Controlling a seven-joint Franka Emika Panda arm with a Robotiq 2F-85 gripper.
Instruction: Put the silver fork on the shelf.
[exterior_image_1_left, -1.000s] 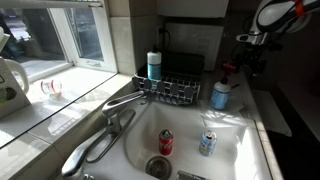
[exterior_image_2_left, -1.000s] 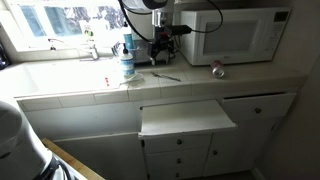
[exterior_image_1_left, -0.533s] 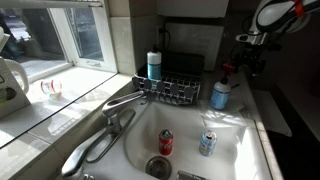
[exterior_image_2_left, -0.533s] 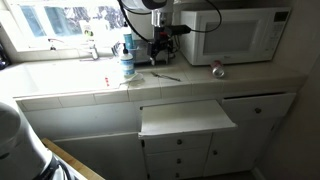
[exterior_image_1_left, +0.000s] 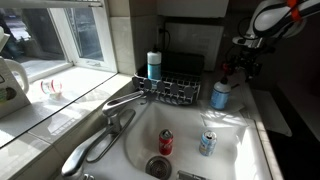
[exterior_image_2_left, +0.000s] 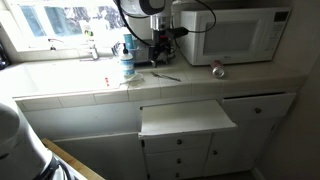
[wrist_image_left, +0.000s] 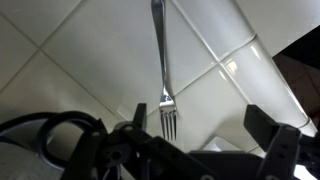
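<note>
The silver fork's tined end (wrist_image_left: 168, 106) lies below, between my gripper's open fingers, so my gripper descends toward the tiled counter and closes around it next.
The silver fork (wrist_image_left: 163, 70) lies flat on the white tiled counter, tines towards the camera in the wrist view. It also shows as a thin sliver on the counter in an exterior view (exterior_image_2_left: 166, 77). My gripper (wrist_image_left: 200, 125) hangs open and empty right above it, the fork's tines near one finger. The gripper shows in both exterior views (exterior_image_1_left: 243, 68) (exterior_image_2_left: 160, 55), a little above the counter beside the sink. A white pull-out shelf (exterior_image_2_left: 186, 117) juts out below the counter edge.
A microwave (exterior_image_2_left: 235, 35) stands behind the gripper. A can (exterior_image_2_left: 217, 69) lies on the counter. The sink holds two cans (exterior_image_1_left: 165, 142) (exterior_image_1_left: 207, 143). A wire dish rack (exterior_image_1_left: 178, 90), a blue bottle (exterior_image_1_left: 153, 65) and a soap bottle (exterior_image_1_left: 220, 95) stand nearby.
The arm and gripper have shifted slightly sideways over the counter. The fork has not moved and the gripper stays open.
</note>
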